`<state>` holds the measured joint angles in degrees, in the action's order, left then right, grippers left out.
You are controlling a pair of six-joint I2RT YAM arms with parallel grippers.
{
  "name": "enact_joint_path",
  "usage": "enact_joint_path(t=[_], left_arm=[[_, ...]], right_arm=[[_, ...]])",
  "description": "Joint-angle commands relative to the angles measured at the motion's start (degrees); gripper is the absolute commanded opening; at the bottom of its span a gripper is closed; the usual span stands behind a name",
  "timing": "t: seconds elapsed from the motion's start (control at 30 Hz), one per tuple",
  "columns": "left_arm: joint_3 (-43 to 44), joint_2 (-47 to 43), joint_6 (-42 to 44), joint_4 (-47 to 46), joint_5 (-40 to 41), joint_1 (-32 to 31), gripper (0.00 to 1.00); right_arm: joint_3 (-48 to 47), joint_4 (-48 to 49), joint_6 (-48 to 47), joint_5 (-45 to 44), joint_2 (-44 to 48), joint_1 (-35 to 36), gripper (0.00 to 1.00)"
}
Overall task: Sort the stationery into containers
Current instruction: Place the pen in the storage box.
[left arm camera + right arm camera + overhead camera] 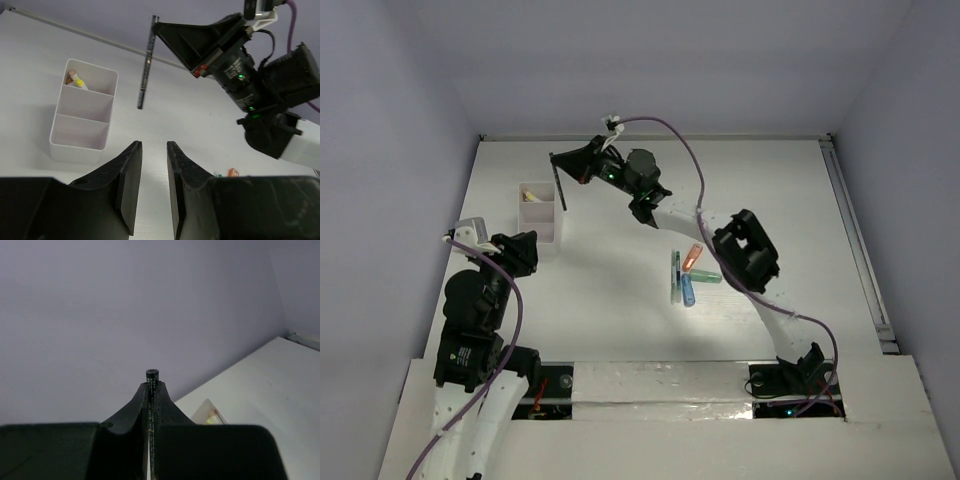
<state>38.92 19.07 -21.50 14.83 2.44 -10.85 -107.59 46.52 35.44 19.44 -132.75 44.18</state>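
Note:
My right gripper is holding the slim pen, and the box's middle section (536, 213) is empty. I will move the gripper to the left in the top view, then down, and let go of the pen in there.
The white organizer box (540, 238) has three compartments and stands at the left of the table; it also shows in the left wrist view (77, 150). Its far compartment holds sticks with yellow and pink ends (76, 80). My right gripper (560, 160) is shut on a slim dark pen (560, 190). The pen (145, 70) hangs nearly upright in the air just right of the box's far end. In the right wrist view the pen's end (152, 374) sticks out above the closed fingertips (145, 395). My left gripper (154, 144) is open and empty, near the box's near end.
A loose cluster of stationery lies mid-table: an orange marker (693, 257), a green marker (705, 277), a blue marker (687, 291) and a slim pen (675, 275). The orange marker's tip shows in the left wrist view (233, 172). The right arm (745, 250) reaches across above the cluster.

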Motion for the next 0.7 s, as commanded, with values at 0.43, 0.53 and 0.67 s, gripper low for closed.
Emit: enact_joint_path(t=[0.43, 0.53, 0.67], left_arm=[[0.3, 1.8, 0.3, -1.5, 1.2, -0.2, 0.23], [0.4, 1.7, 0.3, -1.5, 1.3, -0.2, 0.24], [0.4, 1.8, 0.3, -1.3, 1.4, -0.2, 0.23]], right_arm=[[-35.0, -5.4, -11.8, -0.8, -23.4, 4.2, 0.0], [-37.6, -6.4, -13.0, -1.9, -25.6, 4.8, 0.0], [-35.2, -5.4, -13.5, -4.2, -25.6, 4.8, 0.0]])
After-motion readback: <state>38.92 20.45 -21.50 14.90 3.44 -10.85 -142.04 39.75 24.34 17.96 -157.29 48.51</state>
